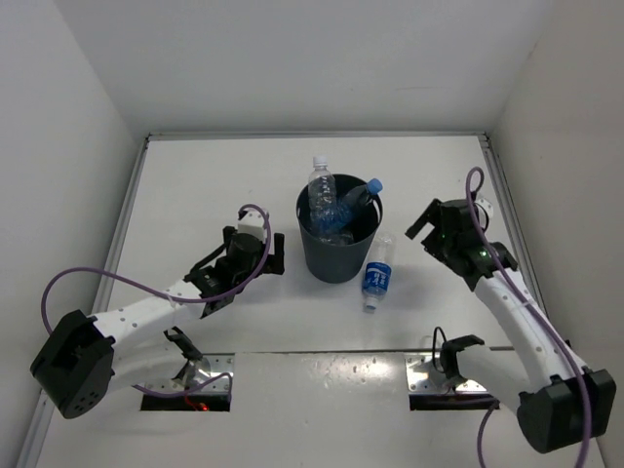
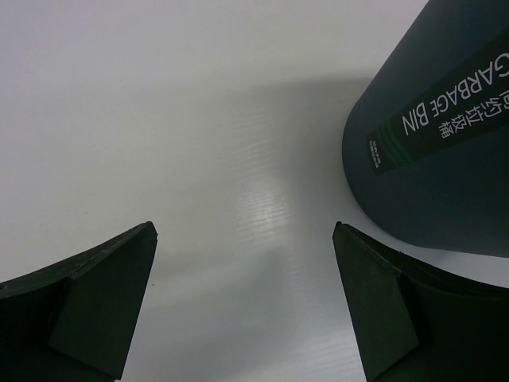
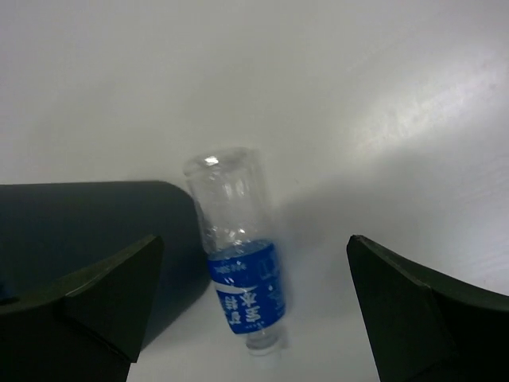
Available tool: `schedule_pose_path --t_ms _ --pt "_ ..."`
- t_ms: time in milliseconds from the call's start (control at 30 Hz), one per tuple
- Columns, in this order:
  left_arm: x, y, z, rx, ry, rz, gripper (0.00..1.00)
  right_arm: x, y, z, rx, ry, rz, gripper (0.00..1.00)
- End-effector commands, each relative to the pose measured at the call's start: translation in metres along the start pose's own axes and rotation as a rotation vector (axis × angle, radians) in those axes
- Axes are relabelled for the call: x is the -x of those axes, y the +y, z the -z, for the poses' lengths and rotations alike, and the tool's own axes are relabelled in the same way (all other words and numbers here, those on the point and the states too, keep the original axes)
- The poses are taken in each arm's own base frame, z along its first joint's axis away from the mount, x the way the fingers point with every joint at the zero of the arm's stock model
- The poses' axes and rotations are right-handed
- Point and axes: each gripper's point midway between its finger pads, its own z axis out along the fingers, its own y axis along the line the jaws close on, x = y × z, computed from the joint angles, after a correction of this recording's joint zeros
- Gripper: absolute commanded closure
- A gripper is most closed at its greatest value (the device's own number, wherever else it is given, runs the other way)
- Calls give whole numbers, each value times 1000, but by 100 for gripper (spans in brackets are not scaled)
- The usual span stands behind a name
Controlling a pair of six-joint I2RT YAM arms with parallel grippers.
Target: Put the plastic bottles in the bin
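Note:
I need to move my right gripper down to the blue-labelled bottle beside the bin and close it around the bottle's middle, because the bottle is showing between the open fingers.
The dark grey bin (image 1: 336,249) stands mid-table and holds two plastic bottles: a clear white-capped one (image 1: 320,188) upright at the left, and a blue-capped one (image 1: 357,200) leaning to the right. A third bottle (image 1: 377,277), blue-labelled with a white cap, lies on the table against the bin's right side. In the right wrist view this bottle (image 3: 240,274) lies between the fingers, beside the bin (image 3: 87,227). My right gripper (image 1: 425,232) (image 3: 254,239) is open and empty, to the right of that bottle. My left gripper (image 1: 258,250) (image 2: 244,227) is open and empty, left of the bin (image 2: 433,151).
White walls enclose the table on the left, back and right. Two metal mounting plates (image 1: 434,372) sit at the near edge by the arm bases. A purple cable (image 1: 78,278) loops off the left arm.

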Motion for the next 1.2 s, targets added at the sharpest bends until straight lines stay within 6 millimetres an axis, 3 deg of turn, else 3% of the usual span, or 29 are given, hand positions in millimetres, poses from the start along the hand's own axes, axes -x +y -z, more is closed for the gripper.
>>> schedule_pose_path --t_ms 0,100,433,667,1000,1100,1167 --pt "8 -2 -2 -12 -24 10 0 -30 9 -4 150 198 -130 1" --pt "8 -2 -2 -12 -24 10 0 -50 0 -18 188 257 -136 1" --pt "8 -2 -2 -12 -24 10 0 -125 8 -54 240 480 -73 1" --pt "4 -1 -2 -9 -16 7 0 -148 -8 -79 126 571 -91 1" --pt "7 2 -2 6 -30 1 0 -149 -40 -91 36 677 -176 36" --pt "8 3 -2 15 -33 1 0 -122 -40 -88 23 599 -157 43" --pt "8 3 -2 15 -33 1 0 -90 -39 -83 18 510 -160 46"
